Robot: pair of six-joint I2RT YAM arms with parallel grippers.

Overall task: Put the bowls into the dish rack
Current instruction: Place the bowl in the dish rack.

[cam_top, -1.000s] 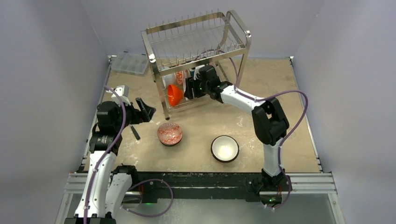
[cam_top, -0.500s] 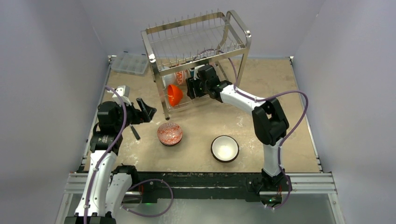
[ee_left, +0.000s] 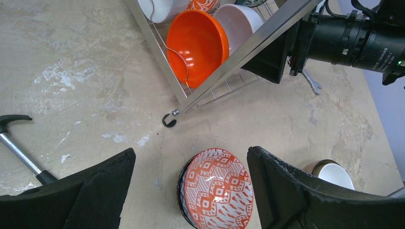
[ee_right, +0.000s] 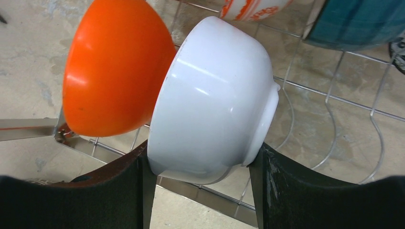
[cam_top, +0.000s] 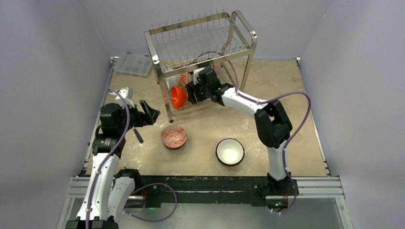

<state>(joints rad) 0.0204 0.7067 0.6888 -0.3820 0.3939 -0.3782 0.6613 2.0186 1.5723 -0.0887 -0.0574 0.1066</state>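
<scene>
My left gripper is nearest to the part of the patterned bowl's rim by the black-handled tool, so it should lower toward the right in the top view, onto that part of the rim, next.
The dish rack (cam_top: 200, 38) stands at the back of the table. On its lower tier a plain orange bowl (ee_right: 114, 71) leans on edge. My right gripper (ee_right: 200, 162) is shut on a white bowl (ee_right: 215, 100), held on edge and touching the orange one. A red-and-white bowl (ee_right: 253, 9) and a teal bowl (ee_right: 353, 21) sit further in. My left gripper (ee_left: 190, 155) hangs open above a red-and-white patterned bowl (ee_left: 217, 188) on the table, not touching it. A white-inside, dark-outside bowl (cam_top: 230, 151) rests near the table's front.
A clear plastic compartment box (cam_top: 133, 64) lies at the back left. A tool with a black handle (ee_left: 19, 148) lies on the table by the left arm. A small wrench (ee_left: 310, 82) lies beside the rack. The rack's foot (ee_left: 168, 119) stands just beyond the patterned bowl.
My right gripper has moved a little left with the white bowl, closer to the orange bowl in the rack. The left arm has not moved.
</scene>
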